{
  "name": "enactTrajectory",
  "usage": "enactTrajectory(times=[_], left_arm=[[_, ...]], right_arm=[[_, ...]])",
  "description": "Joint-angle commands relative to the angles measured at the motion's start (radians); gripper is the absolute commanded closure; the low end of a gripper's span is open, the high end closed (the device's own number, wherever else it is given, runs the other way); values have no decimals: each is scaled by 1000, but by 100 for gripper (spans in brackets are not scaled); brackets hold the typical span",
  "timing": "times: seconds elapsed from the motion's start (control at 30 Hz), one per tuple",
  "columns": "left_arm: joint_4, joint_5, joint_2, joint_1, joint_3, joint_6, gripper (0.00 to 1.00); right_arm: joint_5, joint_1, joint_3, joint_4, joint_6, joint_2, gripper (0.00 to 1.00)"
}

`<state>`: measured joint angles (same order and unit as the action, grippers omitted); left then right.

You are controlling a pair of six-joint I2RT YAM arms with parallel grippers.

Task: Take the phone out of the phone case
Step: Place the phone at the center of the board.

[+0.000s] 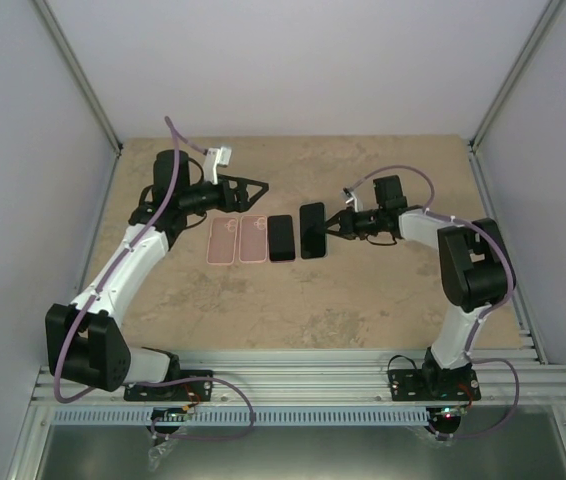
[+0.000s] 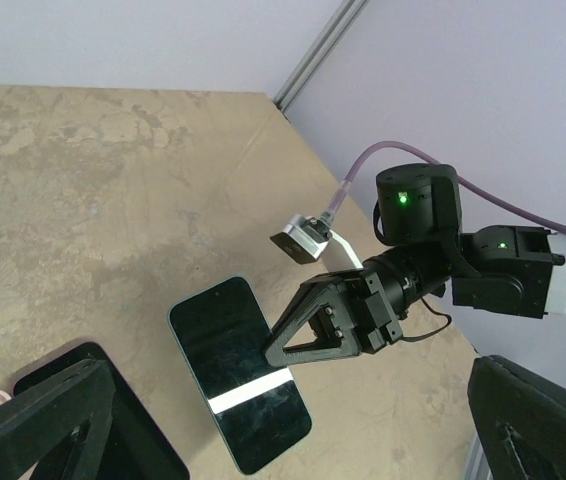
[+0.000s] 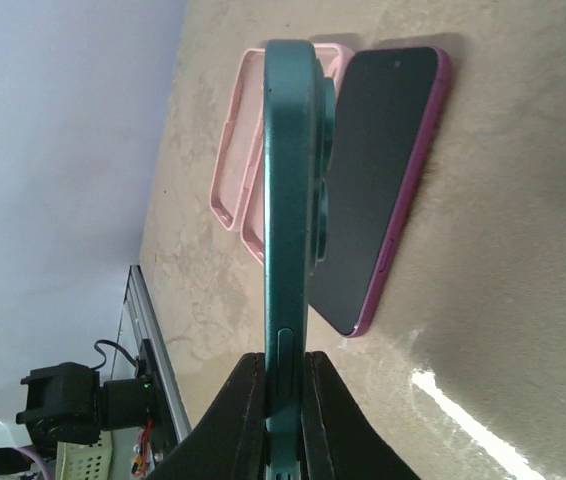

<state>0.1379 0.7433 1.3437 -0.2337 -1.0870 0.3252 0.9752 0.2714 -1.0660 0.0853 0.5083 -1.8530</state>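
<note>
My right gripper lowers the teal-edged phone (image 3: 288, 180) onto the bare tabletop (image 3: 468, 235) beside the magenta-rimmed phone next and lets it go, since that clear spot lies below the gripper.
My right gripper (image 1: 327, 228) is shut on a teal-edged phone (image 1: 312, 230), one finger on its screen and one on its back. In the right wrist view the phone (image 3: 288, 180) shows edge-on between my fingertips (image 3: 285, 362). The left wrist view shows its dark screen (image 2: 233, 365) held tilted, over the table. A second dark phone with a magenta rim (image 1: 281, 238) (image 3: 383, 170) lies flat just left of it. Two empty pink cases (image 1: 222, 241) (image 1: 253, 240) lie further left. My left gripper (image 1: 260, 187) is wide open and empty, hovering behind the cases; its fingers (image 2: 33, 425) frame the left wrist view.
The tan table (image 1: 363, 300) has grey walls on three sides and a metal rail (image 1: 293, 375) along the near edge. The right arm's wrist and cable (image 2: 433, 215) reach in from the right.
</note>
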Motion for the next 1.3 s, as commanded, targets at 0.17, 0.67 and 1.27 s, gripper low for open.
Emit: enactTrajectory(times=[0.17,0.67,1.27], left_arm=[[-10,-3,8,10,7,5,0],[-47,8,28,13,23,41,1],[-73,21,54,17,29,66,1]], right_arm=[[56,-13,-65,-1,-27,-86,99],[45,-28,-138,41,-51,-202,99],[52,-45,-159,13,2,-294,86]])
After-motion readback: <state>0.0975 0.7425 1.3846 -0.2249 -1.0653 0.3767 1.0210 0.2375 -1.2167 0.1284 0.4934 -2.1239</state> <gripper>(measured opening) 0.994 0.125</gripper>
